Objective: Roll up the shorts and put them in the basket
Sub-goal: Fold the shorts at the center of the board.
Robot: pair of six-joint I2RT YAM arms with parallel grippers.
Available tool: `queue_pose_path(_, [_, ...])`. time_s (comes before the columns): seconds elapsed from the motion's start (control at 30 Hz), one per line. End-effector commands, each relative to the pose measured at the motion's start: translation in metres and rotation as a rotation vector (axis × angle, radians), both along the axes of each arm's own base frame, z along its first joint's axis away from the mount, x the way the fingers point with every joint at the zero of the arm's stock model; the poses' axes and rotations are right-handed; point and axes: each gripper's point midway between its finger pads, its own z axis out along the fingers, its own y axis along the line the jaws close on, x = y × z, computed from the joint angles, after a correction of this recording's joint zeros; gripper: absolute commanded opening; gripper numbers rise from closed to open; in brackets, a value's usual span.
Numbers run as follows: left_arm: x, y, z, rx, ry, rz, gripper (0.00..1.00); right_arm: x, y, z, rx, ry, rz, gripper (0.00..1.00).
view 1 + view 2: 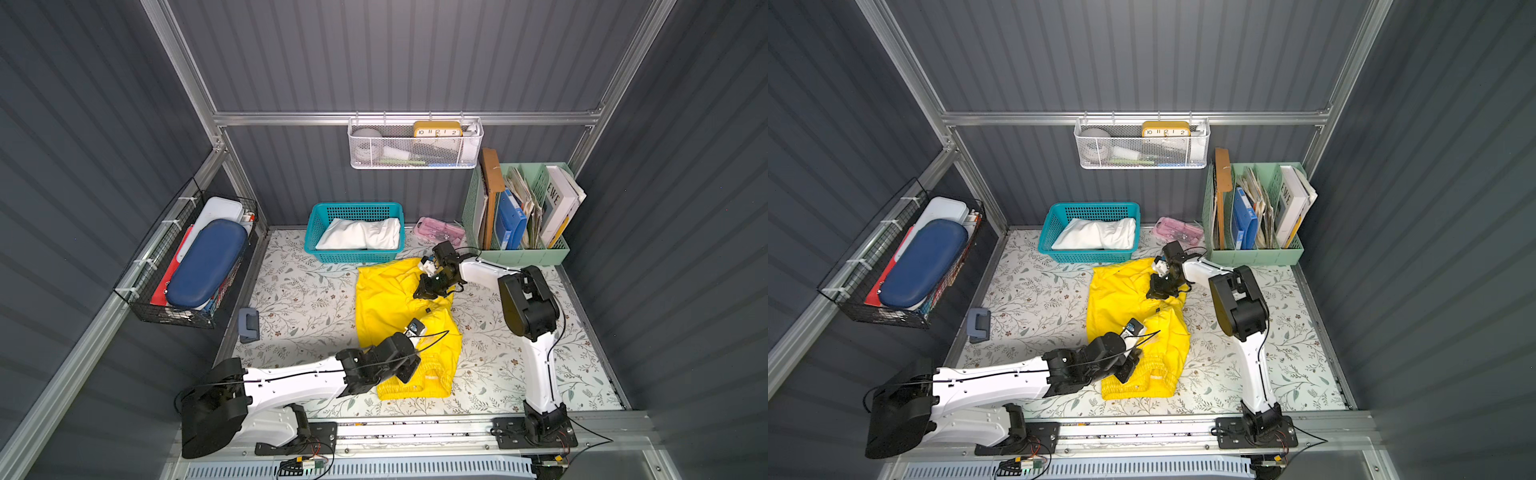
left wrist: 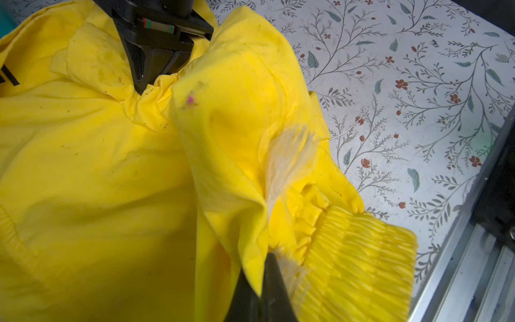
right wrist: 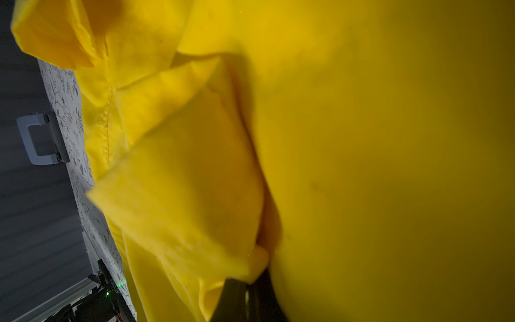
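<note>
My left gripper draws the fold sideways toward the shorts' edge by the bare tabletop and releases it next, because the cloth between both grippers lies bunched.
The yellow shorts [image 1: 395, 299] [image 1: 1121, 295] lie crumpled on the floral table top, with the gathered waistband [image 1: 415, 386] [image 2: 356, 251] toward the front edge. A whitish drawstring [image 2: 289, 156] shows beside the waistband. My left gripper [image 1: 405, 374] [image 1: 1128, 371] [image 2: 262, 281] is shut on a fold of yellow cloth next to the waistband. My right gripper [image 1: 420, 294] [image 1: 1152, 293] [image 3: 255, 278] [image 2: 145, 83] is shut on a pinch of the yellow cloth near the far right leg hem. The white shorts [image 1: 361, 235] [image 1: 1098, 235] lie in the teal basket.
The teal basket [image 1: 314, 224] stands at the back of the table. A pink case [image 1: 440, 230] and a green file organizer [image 1: 519, 254] are at the back right. A grey-blue hole punch [image 1: 248, 326] sits at the left edge. A black wire basket [image 1: 145, 307] hangs on the left wall.
</note>
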Motion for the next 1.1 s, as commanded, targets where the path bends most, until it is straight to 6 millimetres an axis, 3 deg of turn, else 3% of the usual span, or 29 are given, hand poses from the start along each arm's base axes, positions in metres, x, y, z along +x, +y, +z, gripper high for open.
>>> queue_pose_path(0.0, [0.003,-0.012,0.005,0.000,-0.025,-0.044,0.02,-0.009,-0.051,-0.029,-0.162,0.062,-0.110,0.00])
queue_pose_path(0.2, [0.002,-0.046,0.010,-0.031,-0.034,-0.154,0.06,-0.023,-0.117,-0.022,-0.230,0.044,-0.255,0.00])
queue_pose_path(0.3, [0.001,-0.063,0.018,-0.054,-0.040,-0.209,0.11,-0.025,-0.144,-0.001,-0.230,-0.026,-0.314,0.00])
queue_pose_path(0.37, [0.000,-0.070,0.023,-0.068,-0.046,-0.231,0.13,-0.025,-0.151,0.020,-0.236,-0.089,-0.300,0.00])
queue_pose_path(0.53, [0.003,-0.077,0.044,-0.127,-0.071,-0.244,0.25,-0.017,-0.144,0.078,-0.217,-0.222,-0.215,0.00])
queue_pose_path(0.6, [0.004,-0.074,0.048,-0.138,-0.074,-0.234,0.31,-0.013,-0.141,0.094,-0.210,-0.245,-0.196,0.00])
queue_pose_path(0.73, [0.006,-0.062,0.052,-0.161,-0.066,-0.194,0.31,-0.006,-0.128,0.119,-0.194,-0.293,-0.153,0.00])
queue_pose_path(0.8, [0.008,-0.055,0.053,-0.167,-0.065,-0.171,0.27,-0.002,-0.119,0.129,-0.186,-0.316,-0.134,0.00])
queue_pose_path(0.9, [0.012,-0.045,0.050,-0.158,-0.064,-0.137,0.00,0.006,-0.104,0.143,-0.154,-0.347,-0.118,0.00])
queue_pose_path(1.07, [0.019,-0.030,0.036,-0.132,-0.050,-0.093,0.00,0.022,-0.086,0.157,-0.120,-0.368,-0.106,0.00])
